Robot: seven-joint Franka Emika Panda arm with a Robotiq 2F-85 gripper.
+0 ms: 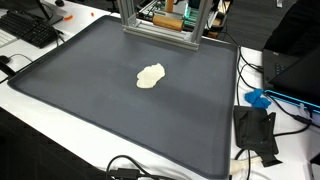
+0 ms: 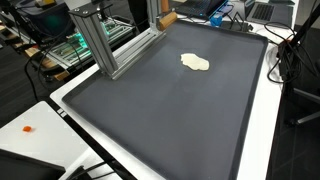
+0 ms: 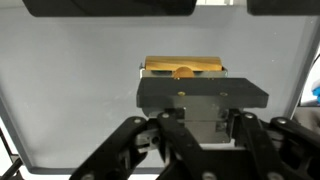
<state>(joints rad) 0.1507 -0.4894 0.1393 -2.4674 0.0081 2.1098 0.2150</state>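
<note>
I will next move the wooden block in my gripper into the open gap of the black bar, toward the top from it in the wrist view, and let the block go there.
A small cream-coloured lump lies near the middle of a large dark grey mat; both also show in the other exterior view, the lump on the mat. The arm and gripper are out of view in both exterior views. In the wrist view the gripper fills the lower middle, with black linkages converging on a dark block. A yellowish piece shows just above it. The fingertips are not clearly visible. The lump does not show in the wrist view.
An aluminium frame stands at the mat's far edge, seen also in an exterior view. A keyboard, a blue item, a black device and cables lie on the white table around the mat.
</note>
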